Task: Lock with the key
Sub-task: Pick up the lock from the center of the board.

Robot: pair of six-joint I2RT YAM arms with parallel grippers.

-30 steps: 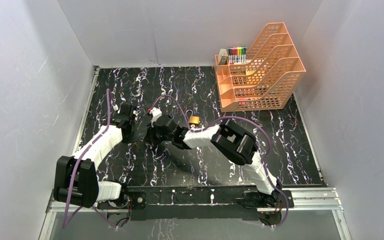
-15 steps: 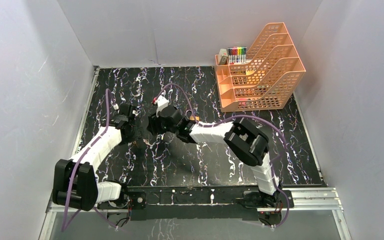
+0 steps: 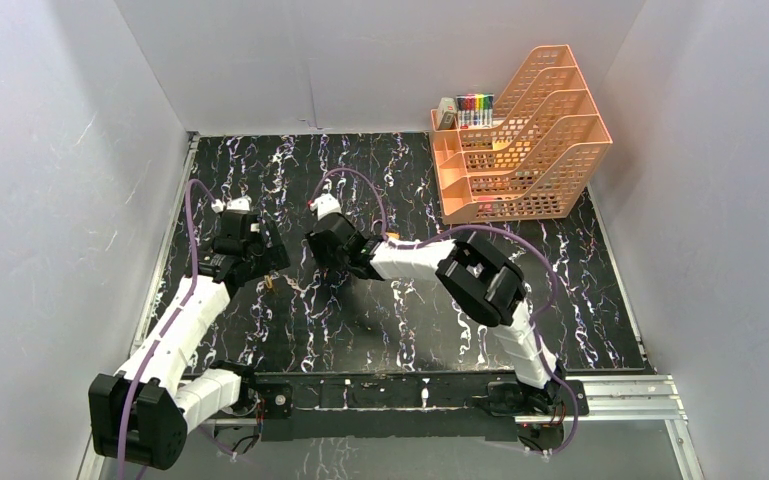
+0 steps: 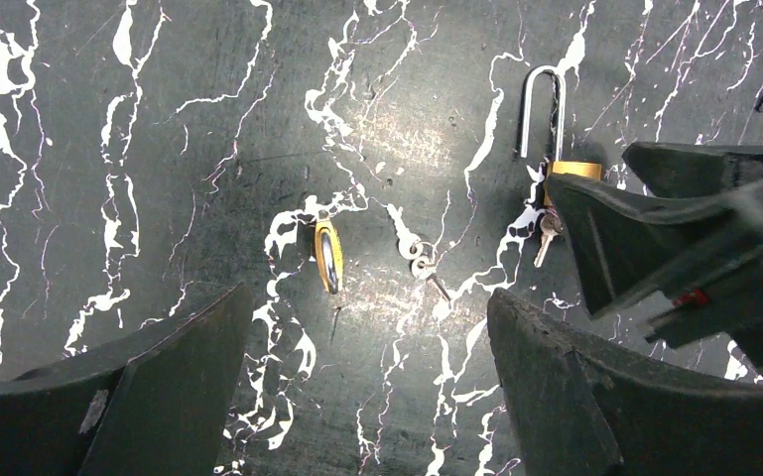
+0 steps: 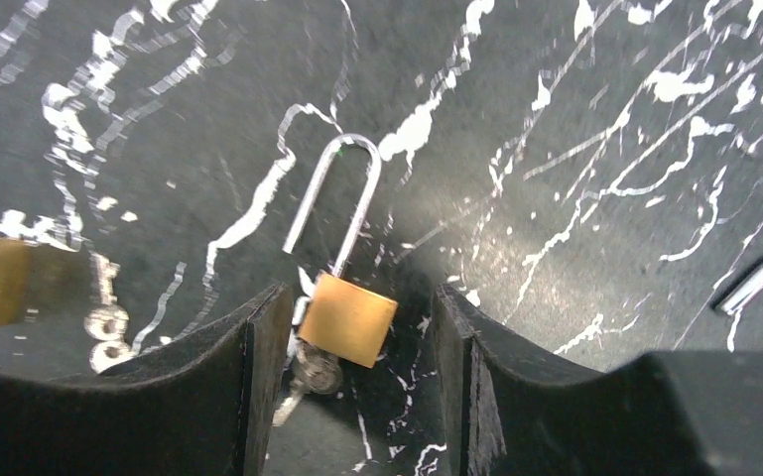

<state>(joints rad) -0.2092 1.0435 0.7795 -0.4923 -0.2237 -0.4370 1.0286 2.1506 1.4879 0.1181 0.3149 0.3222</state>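
The brass padlock's body [image 5: 348,319] already sits between the fingers of my right gripper, so next I need to keep that gripper where it is and close its fingers onto the padlock's body.
A brass padlock [image 5: 347,317] lies on the black marbled table with its steel shackle [image 5: 337,198] swung open. A key [image 5: 313,372] sticks in its bottom. My right gripper [image 5: 362,297] is open, its fingers standing either side of the padlock's body without touching it. The left wrist view shows the same padlock [image 4: 573,170] and key [image 4: 548,233] beside the right gripper's fingers [image 4: 635,233]. My left gripper [image 4: 369,297] is open and empty over bare table, left of the right gripper [image 3: 315,250].
A second brass lock body [image 4: 327,256] stands on edge ahead of the left gripper [image 3: 268,258], next to a loose key ring [image 4: 419,263]. Another steel shackle [image 5: 759,283] lies to the right. An orange file rack [image 3: 520,140] stands at the back right.
Both grippers have gone from shut to open, letting go of the padlock and key. The left arm has risen; the right gripper has shifted a little toward the back.
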